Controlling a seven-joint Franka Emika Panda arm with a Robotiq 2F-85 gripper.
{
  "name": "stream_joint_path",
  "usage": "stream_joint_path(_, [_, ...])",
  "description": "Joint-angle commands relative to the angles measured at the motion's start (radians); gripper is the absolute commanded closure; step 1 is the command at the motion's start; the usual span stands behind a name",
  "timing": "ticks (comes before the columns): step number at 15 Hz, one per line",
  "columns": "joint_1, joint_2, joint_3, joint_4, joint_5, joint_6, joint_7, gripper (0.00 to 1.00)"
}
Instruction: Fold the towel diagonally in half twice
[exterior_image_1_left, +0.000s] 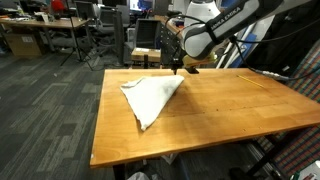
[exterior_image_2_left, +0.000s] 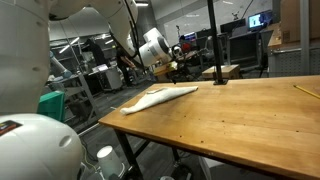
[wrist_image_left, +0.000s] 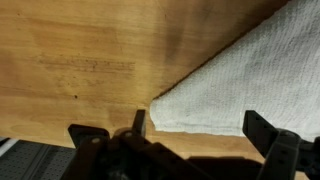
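The towel's pointed corner (exterior_image_1_left: 180, 77) (wrist_image_left: 168, 113) lies on the wood just below my gripper, so my gripper comes down onto it next with its two fingers wide apart.
A white towel (exterior_image_1_left: 152, 97) lies folded into a triangle on the wooden table (exterior_image_1_left: 220, 105); it also shows as a flat strip in an exterior view (exterior_image_2_left: 160, 98). My gripper (exterior_image_1_left: 178, 68) hangs just above the towel's far corner, near the table's back edge. In the wrist view the towel's pointed corner (wrist_image_left: 240, 85) lies on the wood between my two fingers (wrist_image_left: 200, 128), which stand wide apart and hold nothing.
A thin yellow stick (exterior_image_1_left: 250, 80) lies on the table toward the far side, also seen in an exterior view (exterior_image_2_left: 305, 91). Office chairs and desks (exterior_image_1_left: 70, 30) stand behind the table. A black pole (exterior_image_2_left: 212, 45) stands at the table's back.
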Motion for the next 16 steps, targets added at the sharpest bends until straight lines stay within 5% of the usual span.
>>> stream_joint_path(1, [0.026,0.077,-0.011,0.094,0.018,0.014,0.033,0.0])
stream_joint_path(9, [0.053,0.222,-0.07,0.288,0.005,-0.002,0.021,0.0])
stream_joint_path(16, [0.032,0.307,-0.122,0.333,0.027,-0.006,0.019,0.0])
